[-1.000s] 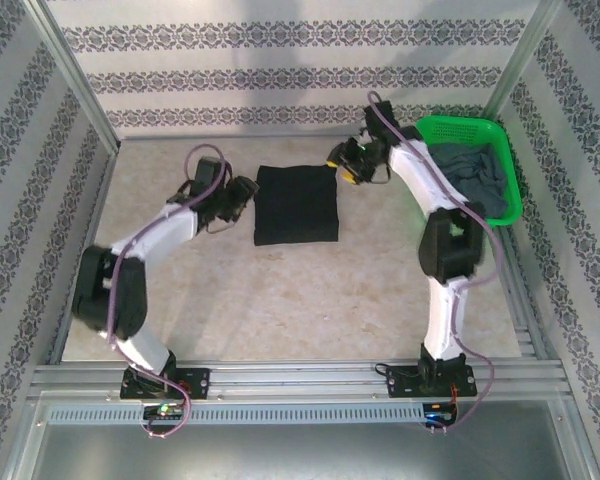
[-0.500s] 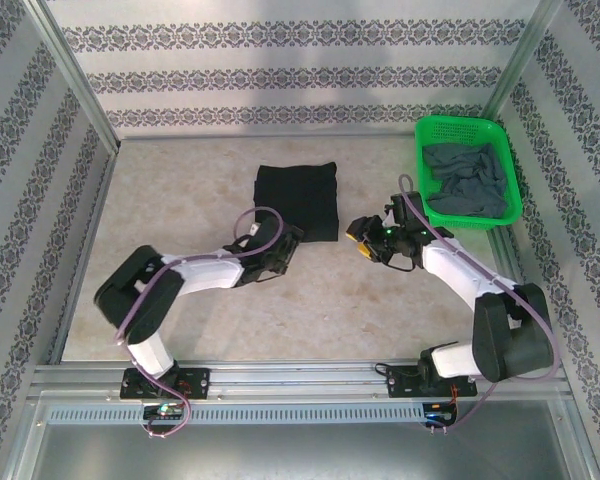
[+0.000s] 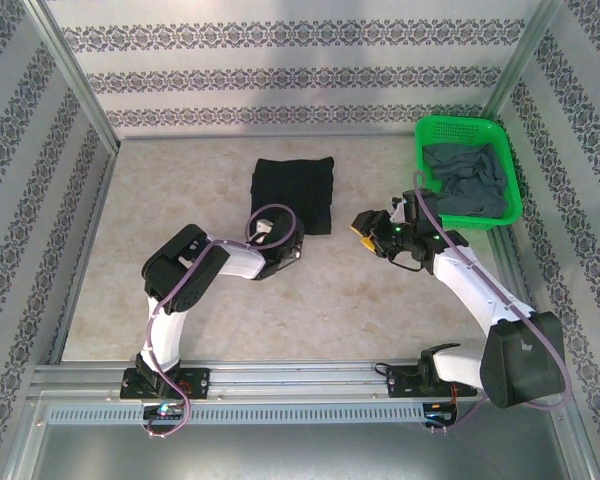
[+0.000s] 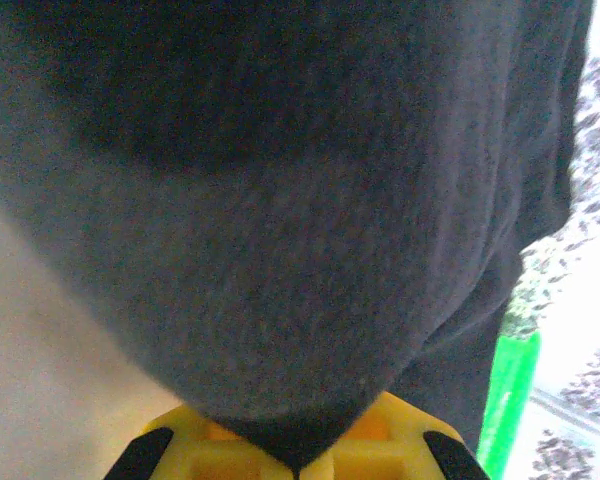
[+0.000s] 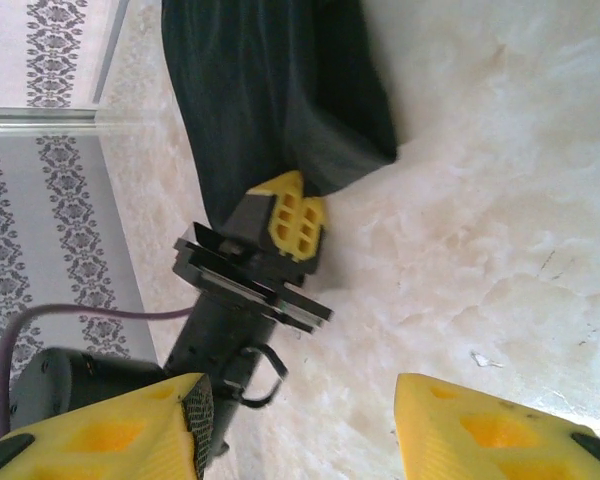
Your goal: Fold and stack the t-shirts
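Observation:
My left gripper is holding the black t-shirt (image 3: 293, 193) and next needs to drag it outward to the bare back corner opposite the green basket and let go of the bunched point.
The black t-shirt (image 3: 293, 193) lies folded into a rectangle at the middle back of the table. My left gripper (image 3: 289, 240) sits at the shirt's near edge. In the left wrist view its yellow fingers (image 4: 380, 445) are shut on a bunched point of the black t-shirt (image 4: 280, 200). My right gripper (image 3: 361, 225) hovers to the right of the shirt, open and empty. Its wide-apart fingertips (image 5: 110, 435) face the left gripper (image 5: 285, 222), which holds the black t-shirt (image 5: 270, 90). The grey t-shirt (image 3: 467, 180) lies crumpled in the green basket (image 3: 462, 128).
The green mesh basket stands at the back right corner, close behind my right arm. Its green edge (image 4: 513, 385) shows past the cloth in the left wrist view. Patterned walls enclose the table on three sides. Bare tabletop (image 3: 330, 300) stretches in front of the shirt.
The left gripper came from the shirt's left side to its near edge, and the right gripper from its far right corner to the right of the shirt. Since half a second ago the left arm has folded in closer and the right gripper has edged slightly away.

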Motion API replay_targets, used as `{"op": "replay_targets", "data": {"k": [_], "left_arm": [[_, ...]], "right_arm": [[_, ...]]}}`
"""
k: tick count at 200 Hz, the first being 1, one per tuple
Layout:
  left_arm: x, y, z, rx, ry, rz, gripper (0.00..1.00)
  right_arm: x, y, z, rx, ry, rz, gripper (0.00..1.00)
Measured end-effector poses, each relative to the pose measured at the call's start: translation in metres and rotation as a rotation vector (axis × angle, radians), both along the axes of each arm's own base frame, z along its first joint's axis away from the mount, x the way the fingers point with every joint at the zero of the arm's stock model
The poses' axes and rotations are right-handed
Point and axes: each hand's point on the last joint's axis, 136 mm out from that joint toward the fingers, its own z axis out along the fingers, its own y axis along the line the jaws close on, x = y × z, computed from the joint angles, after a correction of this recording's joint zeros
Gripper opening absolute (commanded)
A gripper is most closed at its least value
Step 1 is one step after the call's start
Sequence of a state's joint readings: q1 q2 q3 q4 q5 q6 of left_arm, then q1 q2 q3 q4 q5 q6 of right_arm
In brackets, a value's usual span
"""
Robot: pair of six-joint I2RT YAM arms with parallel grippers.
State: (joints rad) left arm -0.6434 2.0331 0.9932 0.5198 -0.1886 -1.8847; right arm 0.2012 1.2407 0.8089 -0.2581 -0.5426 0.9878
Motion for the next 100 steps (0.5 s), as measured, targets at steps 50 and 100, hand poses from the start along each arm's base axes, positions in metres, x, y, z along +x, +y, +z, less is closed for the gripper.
{"op": "replay_targets", "data": {"k": [50, 100], "left_arm": [[0.029, 0.179, 0.010, 0.076, -0.010, 0.157, 0.00], [0.029, 0.336, 0.024, 0.157, -0.038, 0.250, 0.00]], "right_arm": [[-0.002, -0.001, 0.009, -0.004, -0.020, 0.007, 0.52], [-0.003, 0.000, 0.010, 0.001, -0.020, 0.012, 0.51]]}}
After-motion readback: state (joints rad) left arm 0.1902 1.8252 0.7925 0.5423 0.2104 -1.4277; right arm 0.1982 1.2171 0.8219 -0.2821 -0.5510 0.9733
